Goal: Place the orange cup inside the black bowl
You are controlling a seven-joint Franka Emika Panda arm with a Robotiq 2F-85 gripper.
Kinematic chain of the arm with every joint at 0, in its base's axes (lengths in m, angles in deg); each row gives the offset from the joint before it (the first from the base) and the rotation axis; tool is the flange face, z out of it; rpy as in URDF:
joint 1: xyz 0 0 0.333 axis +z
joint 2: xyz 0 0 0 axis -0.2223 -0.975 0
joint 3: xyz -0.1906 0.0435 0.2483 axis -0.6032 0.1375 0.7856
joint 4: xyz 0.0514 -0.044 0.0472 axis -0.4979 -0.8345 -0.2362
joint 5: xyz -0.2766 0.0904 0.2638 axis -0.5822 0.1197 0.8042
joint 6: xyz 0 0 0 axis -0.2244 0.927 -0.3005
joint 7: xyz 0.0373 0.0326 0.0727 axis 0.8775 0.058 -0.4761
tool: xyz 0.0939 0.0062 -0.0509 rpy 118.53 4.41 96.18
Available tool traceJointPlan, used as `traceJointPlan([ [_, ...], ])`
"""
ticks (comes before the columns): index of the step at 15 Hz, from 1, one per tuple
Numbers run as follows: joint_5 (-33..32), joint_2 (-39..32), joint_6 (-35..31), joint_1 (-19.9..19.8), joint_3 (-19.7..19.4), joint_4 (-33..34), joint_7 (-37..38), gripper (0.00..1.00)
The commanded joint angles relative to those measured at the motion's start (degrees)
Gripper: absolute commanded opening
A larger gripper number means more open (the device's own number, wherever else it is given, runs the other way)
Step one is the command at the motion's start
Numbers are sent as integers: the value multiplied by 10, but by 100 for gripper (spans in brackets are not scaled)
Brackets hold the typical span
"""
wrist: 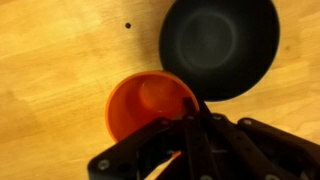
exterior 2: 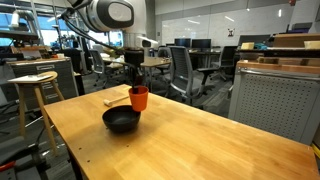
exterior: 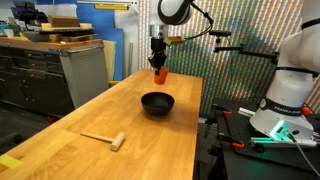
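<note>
I need to move my gripper over the open middle of the empty black bowl next, lower the orange cup (exterior: 160,74) inside and let it go, because the cup still hangs beside the bowl.
The orange cup (exterior: 160,74) hangs in my gripper (exterior: 159,66) above the wooden table, just behind the black bowl (exterior: 157,103). In an exterior view the cup (exterior 2: 138,97) is at the bowl's far rim (exterior 2: 121,121), slightly above it. In the wrist view the cup (wrist: 145,105) is upright with its mouth open toward the camera, and my gripper's fingers (wrist: 185,125) are shut on its rim. The bowl (wrist: 220,45) lies empty beyond the cup, to the upper right.
A small wooden mallet (exterior: 106,139) lies on the table (exterior: 90,120) near its front, also showing behind the cup (exterior 2: 113,100). A wooden stool (exterior 2: 35,85) and office chairs stand beside the table. Cabinets and my own base (exterior: 285,100) flank it.
</note>
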Motion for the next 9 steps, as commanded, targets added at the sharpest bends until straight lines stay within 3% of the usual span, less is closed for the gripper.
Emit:
traceJointPlan([
  [1, 15, 38, 25, 22, 27, -28, -6, 3],
  [9, -14, -48, 10, 53, 50, -46, -1, 3],
])
